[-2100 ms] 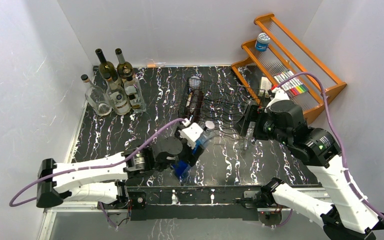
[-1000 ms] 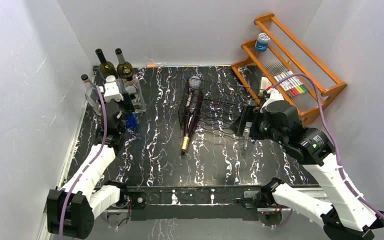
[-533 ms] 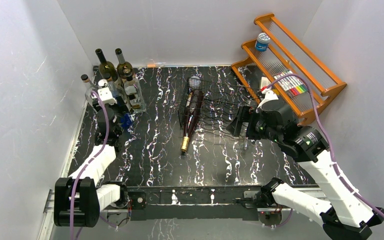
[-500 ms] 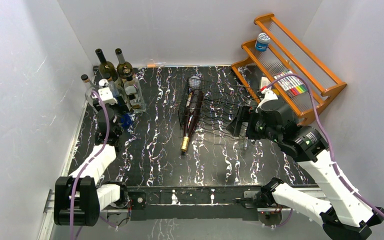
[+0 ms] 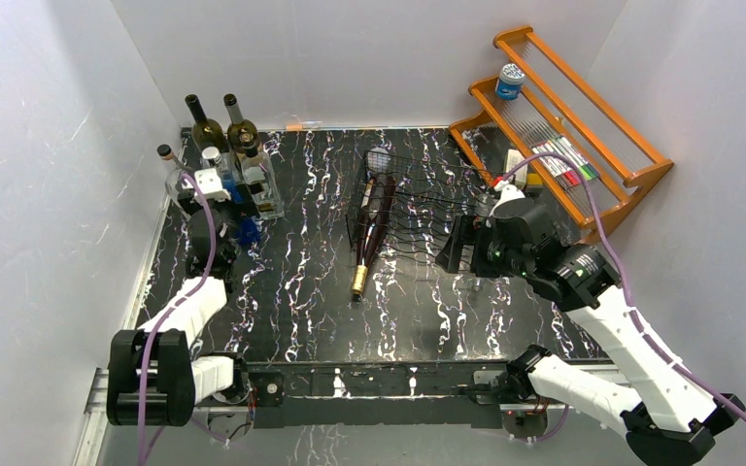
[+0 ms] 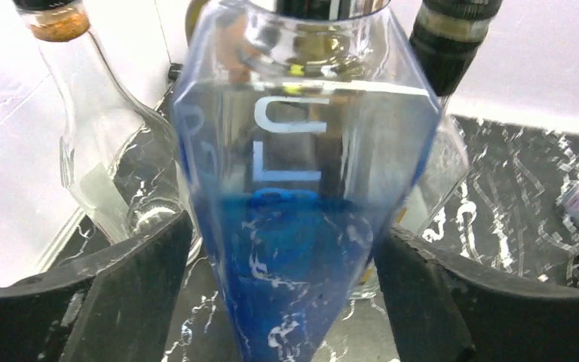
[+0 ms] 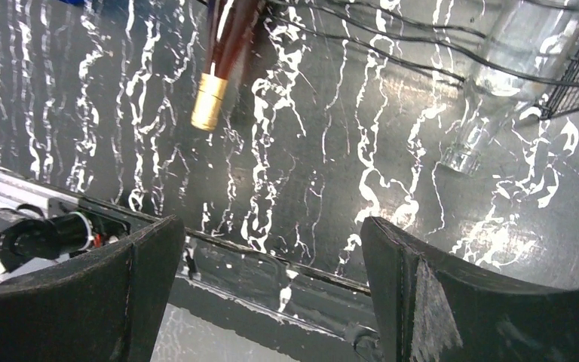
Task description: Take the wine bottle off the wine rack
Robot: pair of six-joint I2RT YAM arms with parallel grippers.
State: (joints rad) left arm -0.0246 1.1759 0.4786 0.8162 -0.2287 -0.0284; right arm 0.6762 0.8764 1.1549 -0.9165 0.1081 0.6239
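The clear bottle's neck (image 7: 473, 138) sticks out past the rack's wires, so the robot's right gripper will next move down and to the right in its wrist view onto it.
The black wire wine rack (image 5: 418, 199) stands at the table's middle back. A dark wine bottle (image 5: 373, 218) with a gold foil top lies in its left cradle, neck pointing toward me; it also shows in the right wrist view (image 7: 212, 98). A clear bottle (image 7: 501, 68) lies in a right cradle. My left gripper (image 5: 238, 216) is at the back left, open around a clear bottle with a blue base (image 6: 294, 211), letting it go next to the standing bottles. My right gripper (image 5: 452, 250) is open and empty (image 7: 268, 256) over the rack's near right corner.
Several upright bottles (image 5: 216, 146) crowd the back left corner, close behind the blue bottle. An orange wooden slatted shelf (image 5: 631, 146) with a blue-lidded jar (image 5: 510, 81) stands at the back right. White walls enclose the table on three sides.
My left arm swung from in front of the rack to the back left bottle group, carrying the blue-based bottle. My right gripper sank a little by the rack's near right corner.
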